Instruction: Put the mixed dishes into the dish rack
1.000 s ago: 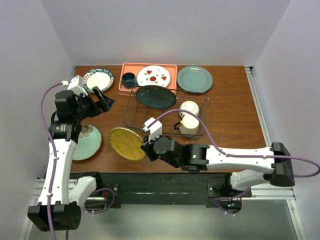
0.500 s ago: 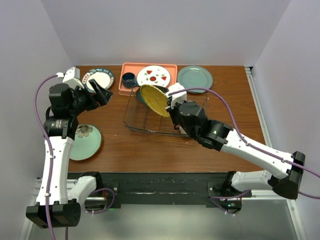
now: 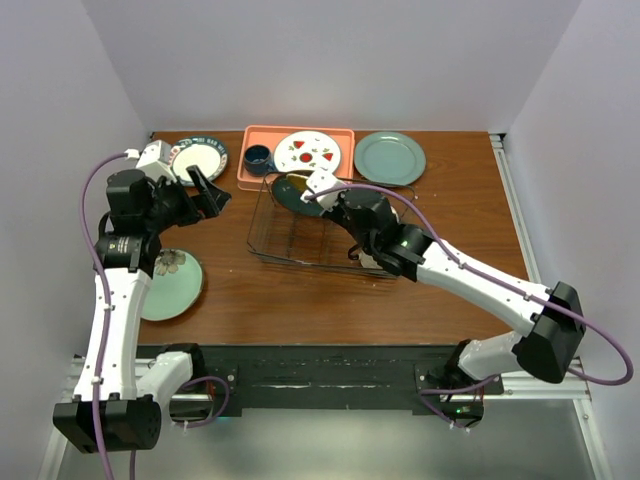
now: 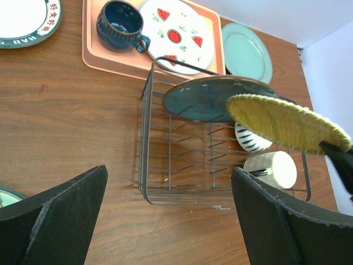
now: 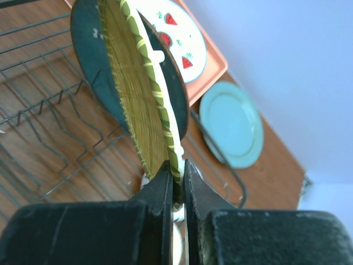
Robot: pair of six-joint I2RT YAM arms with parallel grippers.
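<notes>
My right gripper moves down to the left in the top view next and releases the yellow plate, as the rack slot beside the dark teal plate lies below it.
My right gripper is shut on the rim of the yellow woven-pattern plate. It holds the plate on edge over the back of the dish rack, close against the dark teal plate that leans there. Two small cups sit at the rack's right end. My left gripper is open and empty, left of the rack. The white dark-green-rimmed plate lies at the back left. The pale green flower-marked plate lies at the front left.
A salmon-pink tray behind the rack holds a dark blue mug and a white plate with red fruit marks. A plain grey-green plate lies to its right.
My right gripper has lifted the yellow plate from the table's front and carried it back over the rack, turning it on edge beside the teal plate. The left arm barely moved.
</notes>
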